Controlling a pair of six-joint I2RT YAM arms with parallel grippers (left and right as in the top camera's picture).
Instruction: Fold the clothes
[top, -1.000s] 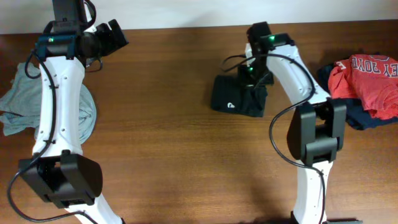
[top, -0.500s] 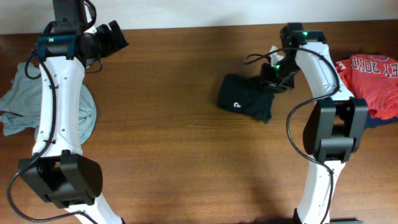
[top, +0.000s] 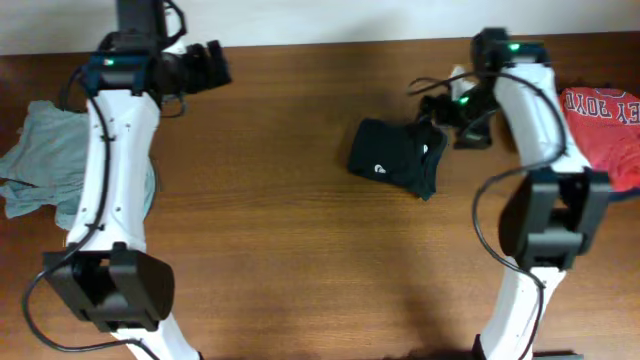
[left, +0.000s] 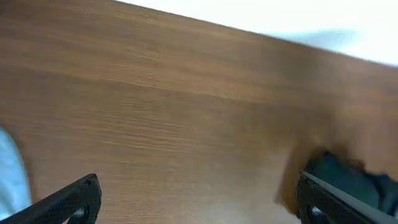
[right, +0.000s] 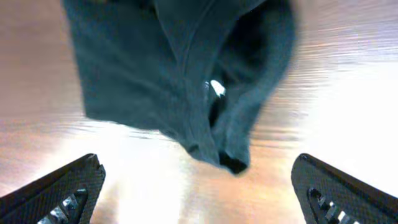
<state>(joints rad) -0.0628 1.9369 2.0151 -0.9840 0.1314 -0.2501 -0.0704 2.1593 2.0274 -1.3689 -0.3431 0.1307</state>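
The right gripper shifts left in the overhead view and lowers onto the bundle's edge facing the red shirt (top: 436, 158) next, as its fingers still span bare table.
The clothes, a black T-shirt (top: 393, 160) with a small white mark (top: 379, 170), lie folded in a compact bundle on the brown table (top: 300, 240), right of centre. My right gripper (top: 450, 112) hovers just off its right edge, open. In the right wrist view the shirt (right: 180, 74) fills the top, and my right gripper (right: 199, 199) stands wide with only bare table between its fingers (right: 62, 193). My left gripper (top: 215, 65) is open, far to the left at the table's back. In the left wrist view it (left: 199, 205) spans bare wood, the black shirt (left: 348, 171) beyond its right finger.
A pale grey-blue shirt (top: 50, 165) lies crumpled at the left edge under my left arm. A red shirt with white lettering (top: 605, 120) sits at the right edge behind my right arm. The table's back edge (top: 320, 42) meets a white wall.
My right gripper has opened, let go of the black shirt and drawn back to the right; the shirt ended a little further right. My left gripper has shifted slightly right.
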